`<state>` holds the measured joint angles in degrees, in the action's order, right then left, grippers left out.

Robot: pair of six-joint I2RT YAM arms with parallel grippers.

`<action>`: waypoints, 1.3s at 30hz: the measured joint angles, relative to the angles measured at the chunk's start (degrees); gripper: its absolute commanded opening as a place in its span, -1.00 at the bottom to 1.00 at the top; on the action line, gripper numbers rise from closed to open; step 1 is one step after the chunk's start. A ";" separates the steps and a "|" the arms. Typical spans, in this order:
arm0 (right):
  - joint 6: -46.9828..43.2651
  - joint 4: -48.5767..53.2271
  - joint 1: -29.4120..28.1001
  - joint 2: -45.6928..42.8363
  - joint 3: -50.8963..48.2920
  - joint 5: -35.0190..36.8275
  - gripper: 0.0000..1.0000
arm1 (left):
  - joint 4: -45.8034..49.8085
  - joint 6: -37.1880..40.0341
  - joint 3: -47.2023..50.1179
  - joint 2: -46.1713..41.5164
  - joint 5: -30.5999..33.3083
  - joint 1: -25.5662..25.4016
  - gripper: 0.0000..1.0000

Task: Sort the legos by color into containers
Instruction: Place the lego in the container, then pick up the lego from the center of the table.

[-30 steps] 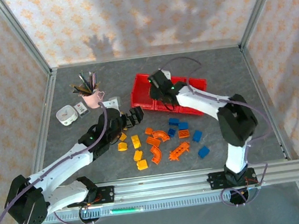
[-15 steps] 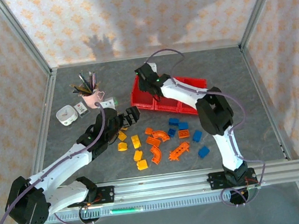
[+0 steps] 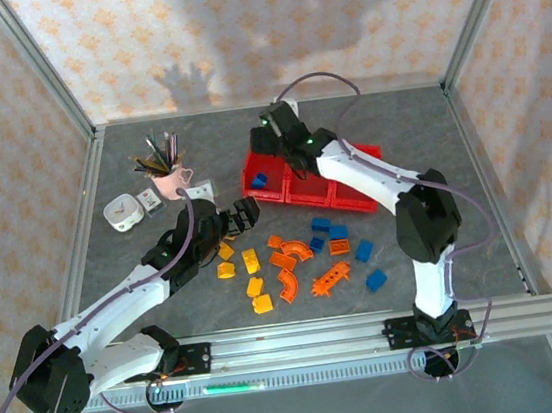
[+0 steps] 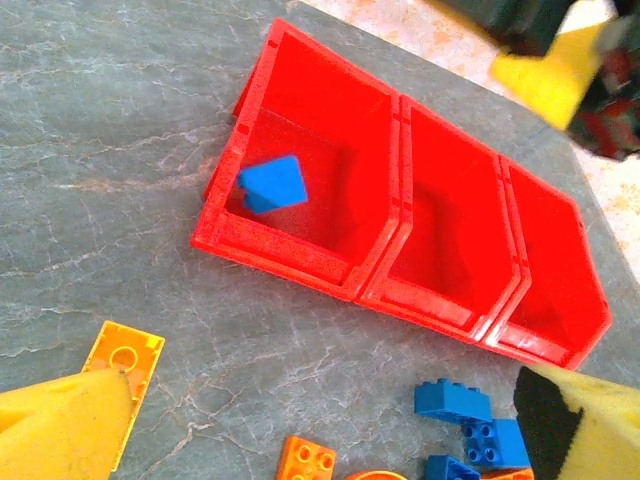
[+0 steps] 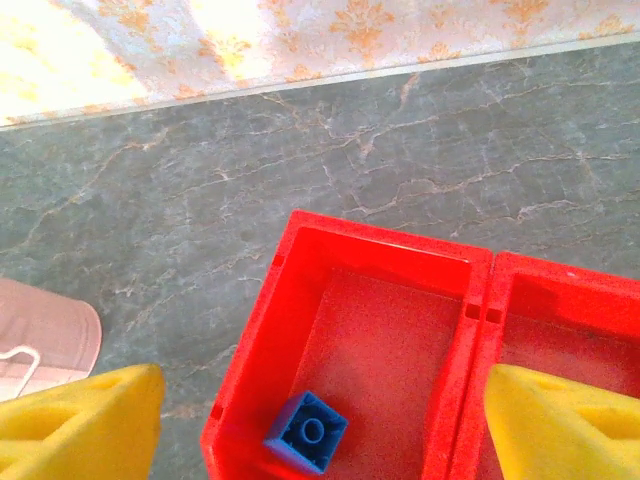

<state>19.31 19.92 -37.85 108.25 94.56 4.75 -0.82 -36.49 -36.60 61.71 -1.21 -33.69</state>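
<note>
The blue lego [image 3: 338, 231] beside the orange lego is still outside the bins, so next I will move my right gripper back from above them and down onto it.
The three joined red containers [image 3: 307, 195] stand at the back middle of the table. One blue lego [image 3: 259, 180] lies in the left bin. My right gripper [image 3: 273, 150] hovers open above that bin, and its wrist view shows the blue lego [image 5: 306, 432] on the bin floor [image 5: 390, 350] between the yellow fingers [image 5: 80, 420], untouched. My left gripper [image 3: 247, 210] is open and empty, high over the table in front of the bins [image 4: 450, 230]. Yellow legos [image 3: 250, 260], orange legos [image 3: 289, 283] and blue legos [image 3: 364, 250] lie scattered before the bins.
A pink cup of pens [image 3: 167, 180] and small white boxes [image 3: 123, 212] stand at the back left. The cup's side [image 5: 40, 335] is close to the left bin. Metal frame rails edge the table.
My right gripper has swung left and back along the bins to the left bin. A blue lego now lies loose in that bin. The left arm has barely moved.
</note>
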 measured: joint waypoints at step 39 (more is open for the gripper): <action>8.17 3.61 0.17 -19.45 -47.63 -2.58 0.19 | -4.81 -6.12 2.43 1.55 -0.83 -12.83 0.98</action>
<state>27.49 23.53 -37.67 88.79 46.94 2.17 -5.63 -42.61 -34.17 63.26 -2.04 -46.52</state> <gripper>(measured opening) 0.618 0.992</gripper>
